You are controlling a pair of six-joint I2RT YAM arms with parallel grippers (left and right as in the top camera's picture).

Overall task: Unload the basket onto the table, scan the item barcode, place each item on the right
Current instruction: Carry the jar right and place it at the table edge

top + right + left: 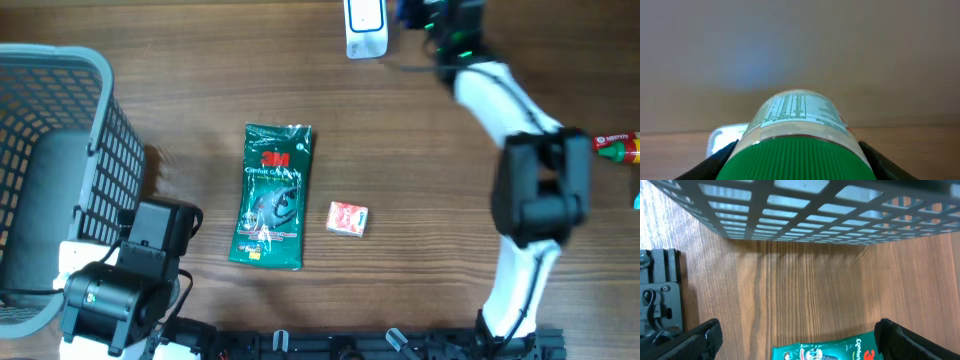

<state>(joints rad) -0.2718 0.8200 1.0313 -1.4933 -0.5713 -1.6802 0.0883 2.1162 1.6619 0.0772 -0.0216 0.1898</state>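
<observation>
My right gripper holds the jar and next needs to swing back and to the right in the overhead view. It needs to tilt down and let go of the jar beside the red bottle, clear of the scanner [366,25].
A jar with a ribbed green lid [797,160] and a printed label [795,107] fills the right wrist view, and my right gripper [797,167] is shut on it, one dark finger at each side of the lid. Behind it to the left shows part of the white scanner [722,140]. In the overhead view the right gripper [432,18] is at the table's far edge, just right of the white scanner [366,25]; the jar itself is hidden there. My left gripper [800,340] stands open near the basket with nothing between its fingers.
A grey mesh basket [50,120] stands at the left, its wall [805,215] close ahead of the left gripper. A green 3M packet [272,195] and a small red-and-white box [348,218] lie mid-table. A red bottle [615,145] lies at the right edge.
</observation>
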